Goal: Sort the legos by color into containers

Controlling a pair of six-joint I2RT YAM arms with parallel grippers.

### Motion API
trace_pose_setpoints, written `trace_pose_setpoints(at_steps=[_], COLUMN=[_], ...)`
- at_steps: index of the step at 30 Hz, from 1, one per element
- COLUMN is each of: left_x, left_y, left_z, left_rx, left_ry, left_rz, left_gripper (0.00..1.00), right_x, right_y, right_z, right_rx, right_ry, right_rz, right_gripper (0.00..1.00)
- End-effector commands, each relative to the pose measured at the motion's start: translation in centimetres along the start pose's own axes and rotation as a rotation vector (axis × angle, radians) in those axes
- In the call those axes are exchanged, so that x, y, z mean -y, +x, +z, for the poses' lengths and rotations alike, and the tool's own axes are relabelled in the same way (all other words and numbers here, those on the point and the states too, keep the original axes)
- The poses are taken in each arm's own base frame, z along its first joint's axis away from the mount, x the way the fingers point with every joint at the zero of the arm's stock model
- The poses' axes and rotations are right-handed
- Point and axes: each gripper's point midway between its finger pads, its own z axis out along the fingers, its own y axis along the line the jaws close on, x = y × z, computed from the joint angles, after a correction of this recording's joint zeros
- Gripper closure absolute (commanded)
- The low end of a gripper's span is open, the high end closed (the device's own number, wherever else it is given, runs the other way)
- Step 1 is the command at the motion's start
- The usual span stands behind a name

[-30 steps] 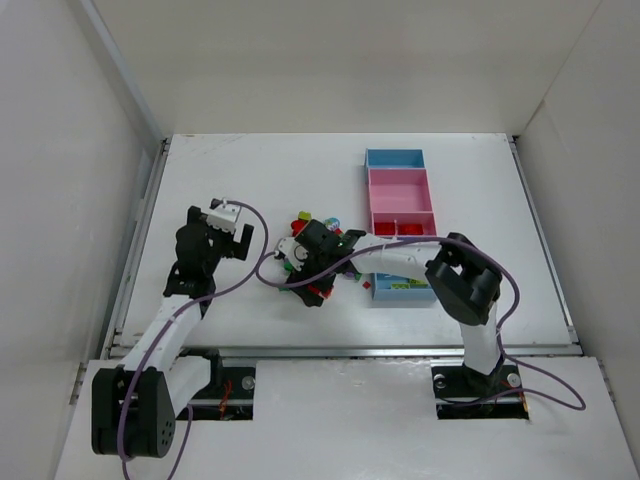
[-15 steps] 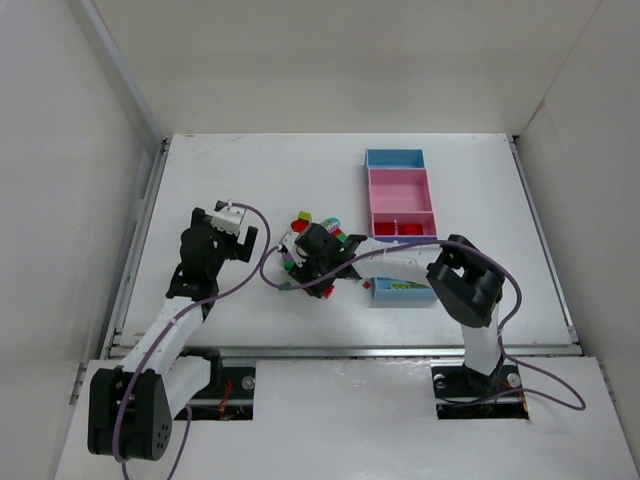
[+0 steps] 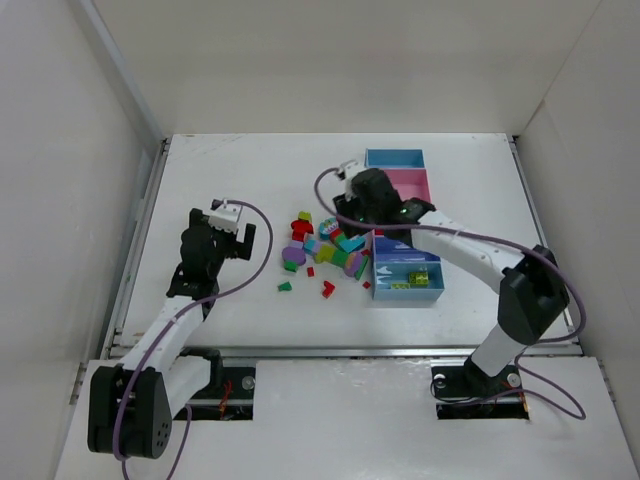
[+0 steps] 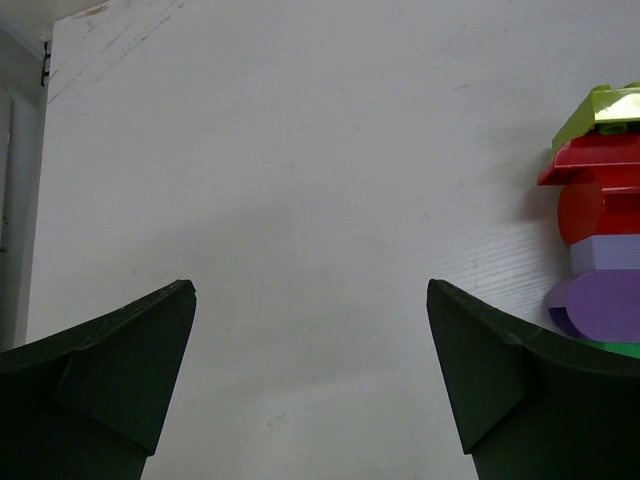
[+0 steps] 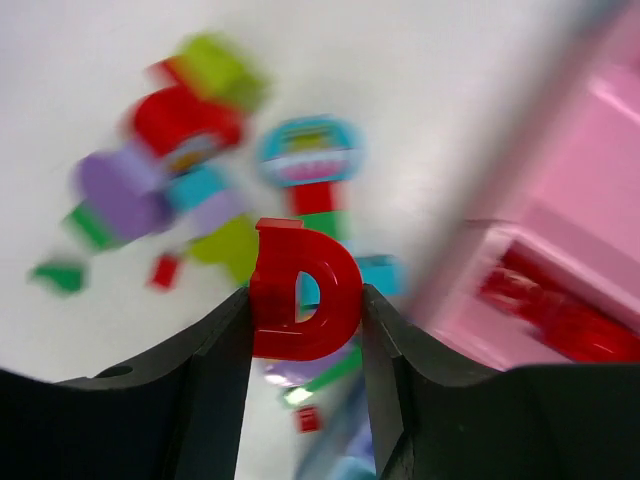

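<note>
I will move my right gripper right in the top view, over the pink bin with matching red legos, and release the lego.
The legos (image 3: 322, 250) lie in a loose pile at mid-table, in red, green, teal, purple and yellow-green. The containers (image 3: 428, 200) form a strip to the pile's right: light blue, pink, pink with red pieces (image 3: 403, 228), and blue with yellow-green pieces (image 3: 408, 280). My right gripper (image 3: 372, 205) hovers at the left edge of the pink bins, shut on a red D-shaped lego (image 5: 335, 290). In the blurred right wrist view the gripper (image 5: 305, 293) has the pile behind it and a pink bin (image 5: 600, 170) at the right. My left gripper (image 4: 310, 290) is open and empty, left of the pile.
White walls enclose the table on three sides. Small red and green pieces (image 3: 327, 289) lie loose in front of the pile. In the left wrist view, stacked yellow-green, red and purple legos (image 4: 600, 200) show at the right edge.
My right gripper has lifted off the pile and swung up and right to the pink bins, carrying the red D-shaped lego. The pile is now uncovered. The left arm has barely moved.
</note>
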Motion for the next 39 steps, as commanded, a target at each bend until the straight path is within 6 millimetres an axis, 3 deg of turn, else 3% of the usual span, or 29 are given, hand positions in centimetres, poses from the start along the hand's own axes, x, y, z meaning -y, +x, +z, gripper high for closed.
trace_pose_setpoints(at_steps=[1,3,7,11,16,18,19,22,23,26,29,33,35,39], left_x=[-0.4,0.1,0.5,0.8,0.4,0.5,0.5,0.5,0.5,0.5,0.5,0.4,0.5,0.0], left_y=[-2.4,-2.0,-1.0,-0.8,-0.9,-0.5,-0.5,-0.5,-0.5,-0.3,-0.1,0.2,-0.1,0.7], left_z=[0.4,0.3,0.5,0.7,0.7,0.6,0.6,0.6,0.6,0.6,0.6,0.6,0.6,0.4], left_rx=[0.084,0.078,0.053,0.046,0.054,0.045,0.045,0.045,0.045,0.045,0.046,0.045,0.055,0.042], left_ry=[-0.02,-0.002,0.018,0.03,0.019,0.021,0.021,0.021,0.021,0.021,0.02,0.011,0.01,-0.041], left_rz=[-0.07,-0.091,-0.119,-0.128,-0.121,-0.121,-0.112,-0.112,-0.112,-0.112,-0.101,-0.102,-0.126,-0.184], left_gripper=[0.0,0.0,0.0,0.0,0.0,0.0,0.0,0.0,0.0,0.0,0.0,0.0,0.0,0.0], right_x=[5.6,8.9,12.8,14.4,14.6,14.8,14.7,14.8,14.8,15.0,13.0,6.1,0.5,-4.6], right_y=[-0.4,0.9,2.6,2.8,4.1,4.4,4.7,4.4,4.4,3.5,1.4,-1.7,-1.7,2.4], right_z=[-1.2,-1.7,-1.6,-0.9,-0.3,-0.1,-0.2,-0.3,-0.3,-1.6,-2.9,-3.2,-2.4,1.5], right_rx=[0.024,-0.012,-0.031,-0.008,-0.051,-0.06,-0.071,-0.074,-0.076,-0.048,0.008,0.081,0.073,-0.089], right_ry=[0.193,0.303,0.403,0.391,0.408,0.419,0.421,0.42,0.419,0.424,0.38,0.198,0.005,-0.145], right_rz=[0.145,0.169,0.263,0.333,0.34,0.338,0.338,0.318,0.309,0.283,0.186,-0.057,-0.147,-0.232], right_gripper=[1.0,1.0,1.0,1.0,0.98,0.78,0.57,0.42,0.32,0.2,0.1,0.1,0.11,0.22])
